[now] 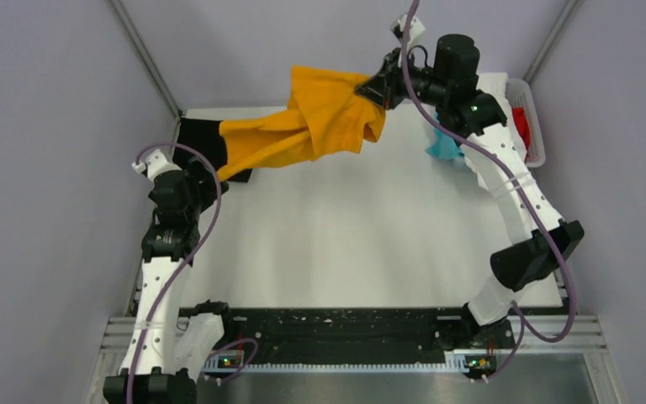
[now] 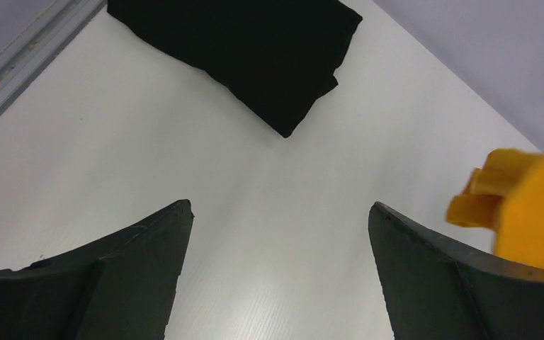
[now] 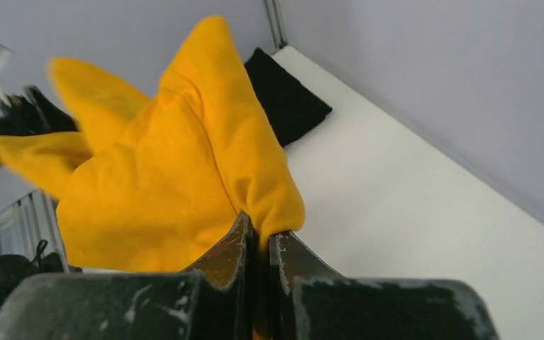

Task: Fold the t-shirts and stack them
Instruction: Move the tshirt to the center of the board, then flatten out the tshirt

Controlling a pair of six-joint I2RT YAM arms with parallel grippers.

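The orange t-shirt's unheld end [image 1: 240,145] [image 2: 487,193] lies to the right of my left gripper in the top view, so I will move that way and down to close on it.
A mustard-orange t-shirt [image 1: 320,118] hangs in the air over the far part of the table, bunched and draping down to the left. My right gripper [image 1: 373,87] is shut on its cloth [image 3: 184,163], pinched between the two fingers [image 3: 237,244]. A black t-shirt [image 1: 198,139] lies folded at the far left corner [image 2: 255,53], its right part under the orange cloth's hanging end. My left gripper [image 2: 280,212] is open over bare table, nothing between its fingers, a little short of the black shirt; the orange cloth [image 2: 531,205] shows at its right.
A white basket [image 1: 526,118] at the far right holds a red t-shirt [image 1: 521,126]; a teal one [image 1: 444,145] hangs by it, under my right arm. Grey walls close in the table on three sides. A black strip [image 1: 336,332] runs along the near edge.
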